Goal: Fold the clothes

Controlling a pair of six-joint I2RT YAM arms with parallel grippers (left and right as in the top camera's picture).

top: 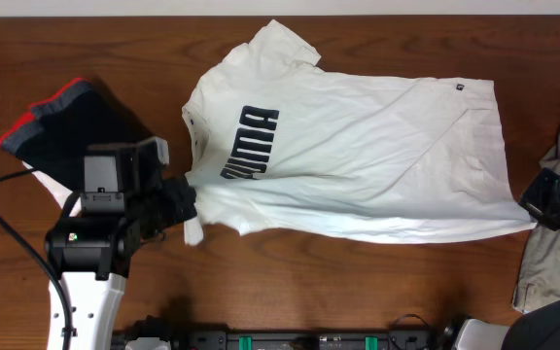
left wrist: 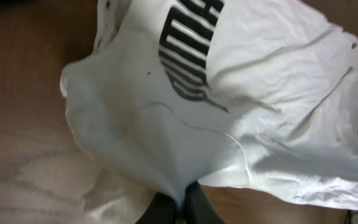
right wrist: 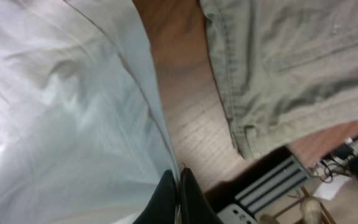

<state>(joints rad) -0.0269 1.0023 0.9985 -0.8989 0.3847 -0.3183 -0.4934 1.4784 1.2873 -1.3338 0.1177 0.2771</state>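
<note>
I will move my right gripper outward and down to let go of the T-shirt's corner over the middle of the hem (top: pixel 503 160) (right wrist: pixel 144 71), because that part of the hem is farther out and lower than the gripper.
The white T-shirt (top: pixel 358 146) with black block lettering (top: pixel 251 144) lies spread across the table, collar to the left, hem to the right, a small dark tag (top: pixel 460 87) near the hem. Its near long edge is lifted. My left gripper (top: pixel 185 202) is shut on the shirt's near shoulder; in the left wrist view (left wrist: pixel 180 202) the cloth (left wrist: pixel 166 137) hangs bunched between the fingers. My right gripper (top: pixel 538 209) is shut on the near hem corner; in the right wrist view (right wrist: pixel 178 193) the fingers pinch the shirt's edge (right wrist: pixel 73 112).
A dark garment with a red edge (top: pixel 66 126) lies at the far left. A khaki garment (top: pixel 557 194) lies at the right edge, also in the right wrist view (right wrist: pixel 291 68). Equipment sits along the table's front edge (top: pixel 309 340).
</note>
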